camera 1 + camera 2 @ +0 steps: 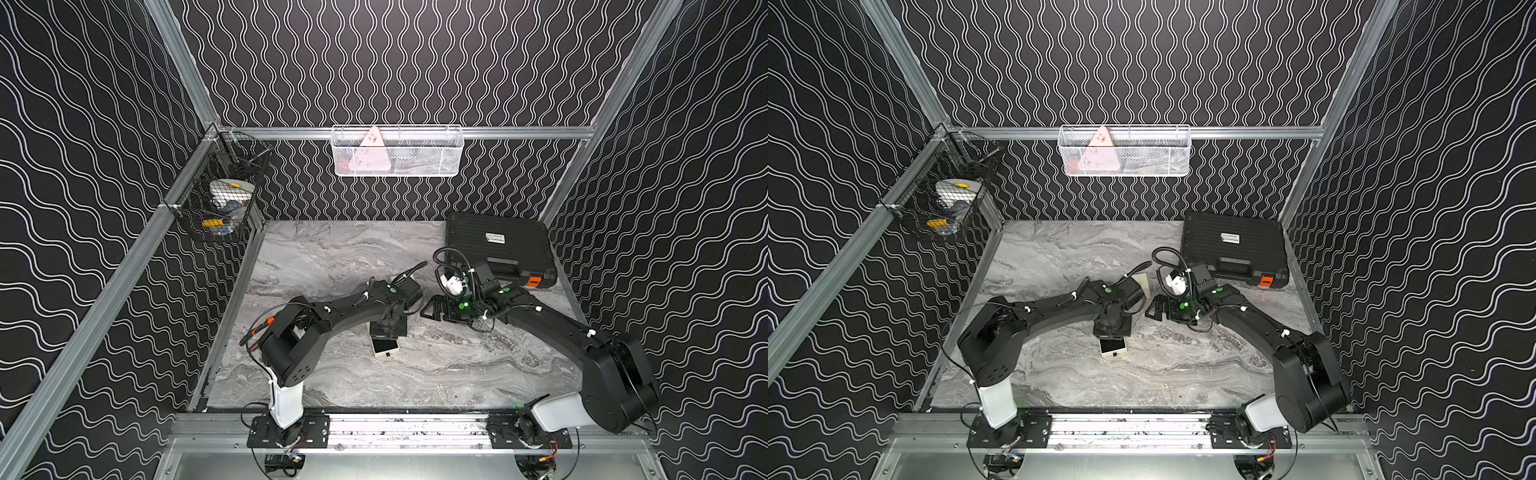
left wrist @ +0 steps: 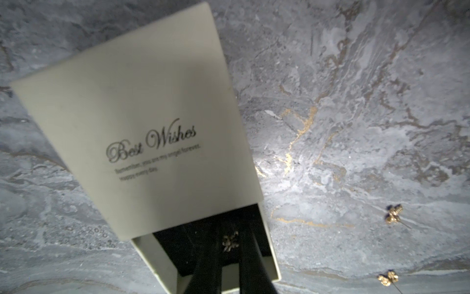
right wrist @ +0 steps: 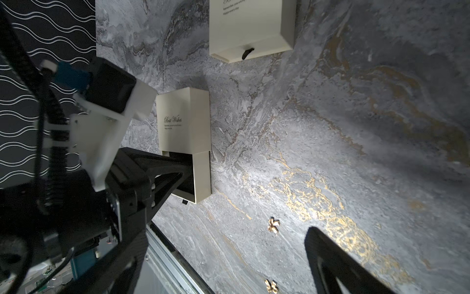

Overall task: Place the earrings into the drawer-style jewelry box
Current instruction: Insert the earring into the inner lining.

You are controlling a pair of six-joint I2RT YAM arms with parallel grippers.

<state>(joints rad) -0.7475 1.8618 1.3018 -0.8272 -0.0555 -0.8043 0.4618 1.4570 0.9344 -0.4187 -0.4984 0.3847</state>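
Note:
The robot's left gripper will lower its fingers between the cream sides of the drawer and let go of the small gold earring [image 2: 230, 241] there, because the drawer's black lining [image 2: 192, 240] is open below.
The cream drawer-style jewelry box [image 2: 142, 122] lies on the marble table with its black-lined drawer [image 2: 162, 257] pulled out; both top views show it [image 1: 385, 348] [image 1: 1113, 348]. My left gripper [image 2: 230, 240] hangs over the open drawer, shut on a small gold earring [image 2: 230, 241]. Two more earrings [image 2: 393, 214] [image 2: 387, 278] lie on the bare table beside the box, and the right wrist view shows them too [image 3: 273, 225] [image 3: 271, 285]. My right gripper [image 3: 229, 264] stands open above that stretch of table with nothing between its fingers, to the right of the left wrist [image 1: 432, 309].
A second cream box [image 3: 251, 28] with a black pull tab sits shut farther back, partly hidden by the left arm in a top view [image 1: 1144, 282]. A black carry case [image 1: 498, 249] lies at the back right. A white basket [image 1: 397, 151] and a black mesh basket [image 1: 224, 195] hang on the walls.

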